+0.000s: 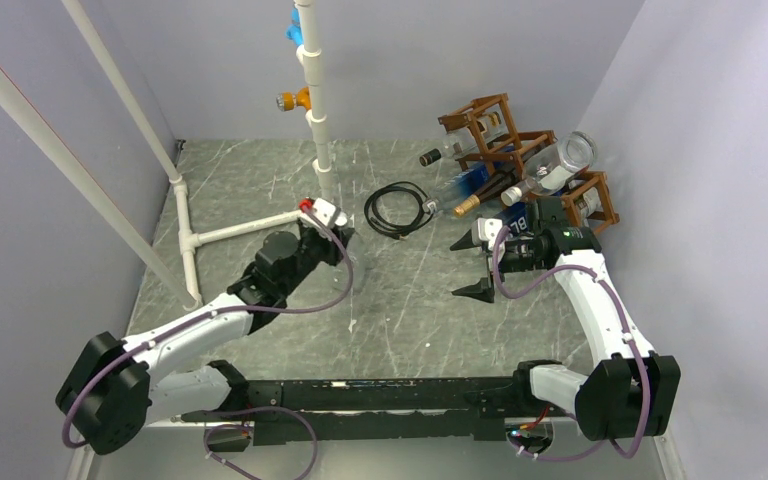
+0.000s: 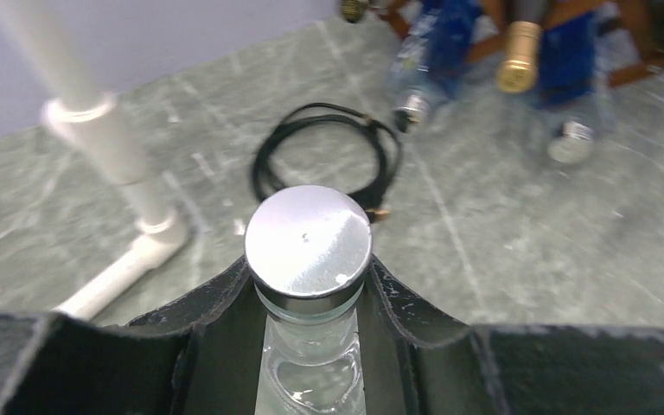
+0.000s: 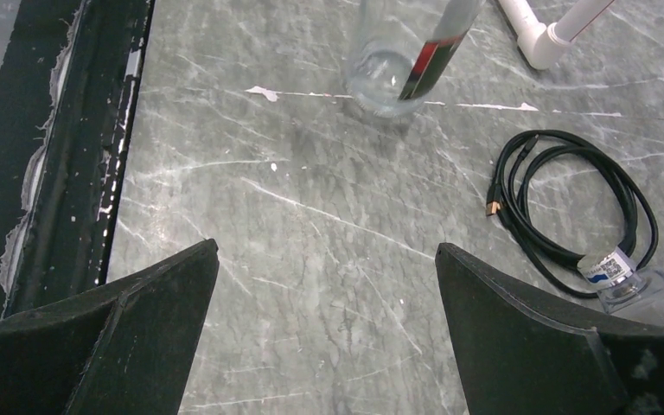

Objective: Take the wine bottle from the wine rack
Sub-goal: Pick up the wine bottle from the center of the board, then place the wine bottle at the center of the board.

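My left gripper carries the bottle outward next, to the left in the top view, and releases it on clear tabletop behind the branch.
My left gripper [image 2: 309,259] is shut on the neck of a clear glass wine bottle [image 2: 309,233], just under its flat silver cap. In the top view the left gripper [image 1: 332,228] stands mid-table, well left of the wine rack [image 1: 480,115]. The right wrist view shows the bottle's lower body [image 3: 380,73] upright, its base at or just above the tabletop. The reddish-brown rack sits at the back right with several other bottles [image 1: 560,160] lying in it. My right gripper [image 1: 465,268] hangs open in front of the rack, its jaws wide over bare table [image 3: 327,249].
A coiled black cable [image 1: 397,210] lies between the two grippers. A white pipe frame [image 1: 315,100] rises behind the left gripper, with a branch [image 1: 240,228] lying on the table. One rack bottle's capped neck [image 3: 609,268] pokes in beside my right finger. Walls close in on both sides.
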